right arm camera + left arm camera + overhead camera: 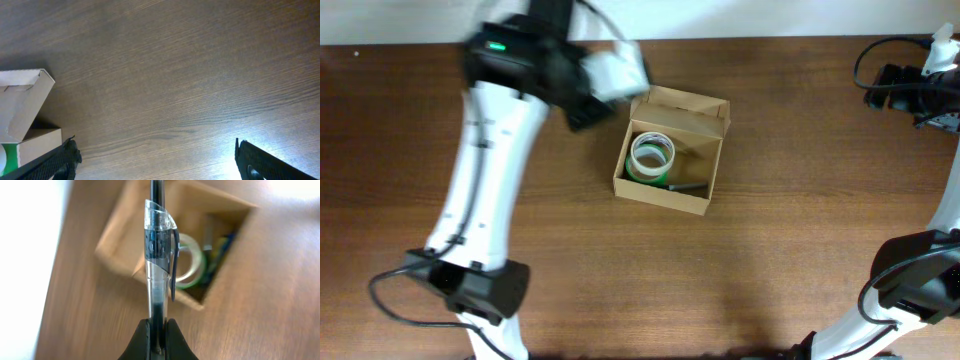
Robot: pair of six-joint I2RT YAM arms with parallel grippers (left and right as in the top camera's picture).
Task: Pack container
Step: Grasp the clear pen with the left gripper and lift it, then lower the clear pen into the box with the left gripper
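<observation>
The dark pen-like item lies along the container's near side. My left gripper will next move over and down into the gap beside that item to release the pen.
The tan cardboard container (667, 195) stands open at the table's middle, lid flap folded back. Inside lie a tape roll (651, 157) with a green edge and a dark pen-like item (686, 186). My left gripper (159, 330) is shut on a clear-barrelled pen with a dark clip (159, 255), held above the table just left of the container (120, 245); the tape roll (192, 262) shows below it. In the overhead view the left gripper (595, 105) is blurred beside the box's upper left corner. My right gripper (155, 160) is open and empty, at the far right (920, 90).
The brown wooden table (800, 250) fills the view, with a white strip beyond its far edge. The right wrist view shows bare wood and the container's corner (25, 110) at its left. Both arm bases stand at the front edge.
</observation>
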